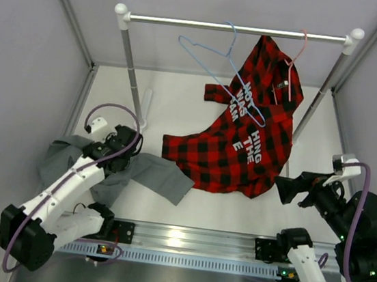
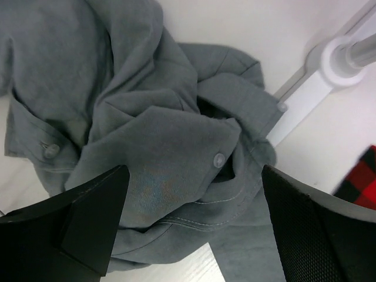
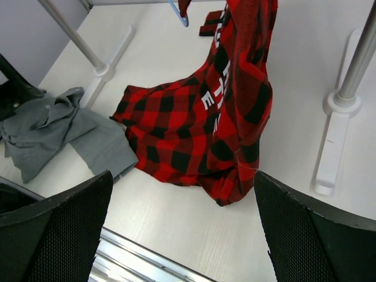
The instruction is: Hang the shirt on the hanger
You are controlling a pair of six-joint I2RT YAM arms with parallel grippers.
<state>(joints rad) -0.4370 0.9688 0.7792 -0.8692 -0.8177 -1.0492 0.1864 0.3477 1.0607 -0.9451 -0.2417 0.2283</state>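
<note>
The left gripper already has the buttoned fold (image 2: 197, 157) just below it and between its open fingers, so it needs to go down over that raised fold next and close.
The grey shirt (image 1: 153, 174) lies crumpled on the table at the left; it also shows in the left wrist view (image 2: 170, 135) and the right wrist view (image 3: 59, 126). My left gripper (image 1: 116, 154) is open just above it (image 2: 194, 235), its jaws either side of a buttoned fold and holding nothing. The light-blue hanger (image 1: 230, 44) hangs empty by its hook on the rail, its lower corner over the plaid shirt. My right gripper (image 1: 284, 188) is open and empty (image 3: 182, 235), above bare table at the right.
A red-and-black plaid shirt (image 1: 244, 137) hangs from a pink hanger (image 1: 296, 58) and drapes onto the table. The rail (image 1: 237, 28) stands on two slanted posts with white feet (image 3: 332, 147). Grey walls close in the left and right sides.
</note>
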